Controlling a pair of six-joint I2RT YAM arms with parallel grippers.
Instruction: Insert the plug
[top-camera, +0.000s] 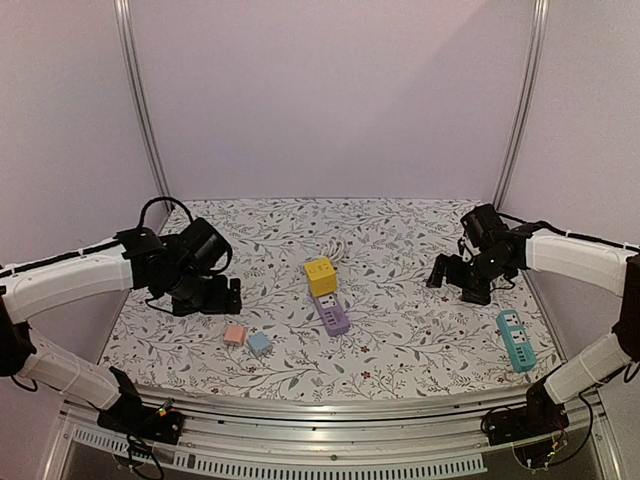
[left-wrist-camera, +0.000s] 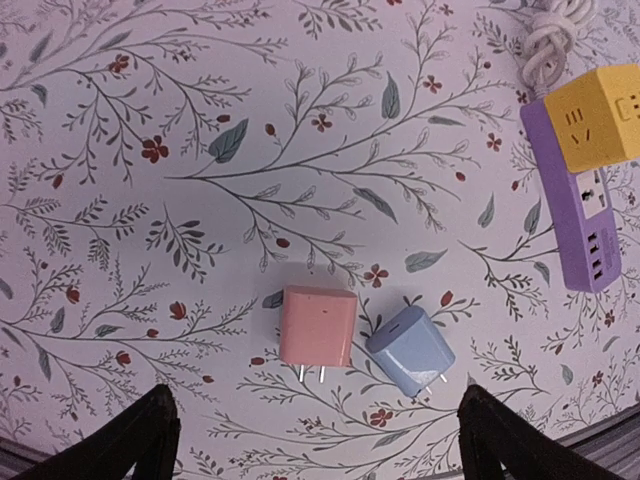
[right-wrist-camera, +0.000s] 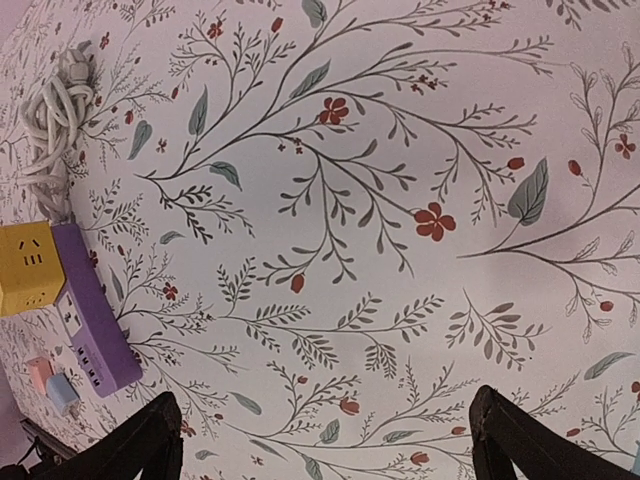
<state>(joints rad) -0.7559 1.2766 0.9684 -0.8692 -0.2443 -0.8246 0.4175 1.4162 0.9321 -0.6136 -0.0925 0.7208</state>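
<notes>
The robot next needs to lower its open left gripper onto the pink plug's body (top-camera: 234, 335) (left-wrist-camera: 318, 328), with a finger on each side, because the plug is midway between the fingers.
A pink plug (top-camera: 234, 334) and a blue plug (top-camera: 259, 343) lie side by side on the floral cloth near the front left; both show in the left wrist view, pink (left-wrist-camera: 318, 326) and blue (left-wrist-camera: 410, 350), prongs pointing toward the camera side. A purple power strip (top-camera: 331, 314) with a yellow cube socket (top-camera: 320, 274) on its far end lies at the centre. My left gripper (top-camera: 225, 296) is open and empty, hovering above the plugs. My right gripper (top-camera: 450, 275) is open and empty, hovering over bare cloth at the right.
A teal power strip (top-camera: 516, 339) lies at the front right. A coiled white cord (top-camera: 335, 250) runs from the purple strip toward the back. The strip and cube also show in the right wrist view (right-wrist-camera: 90, 320). Frame posts stand at the back corners.
</notes>
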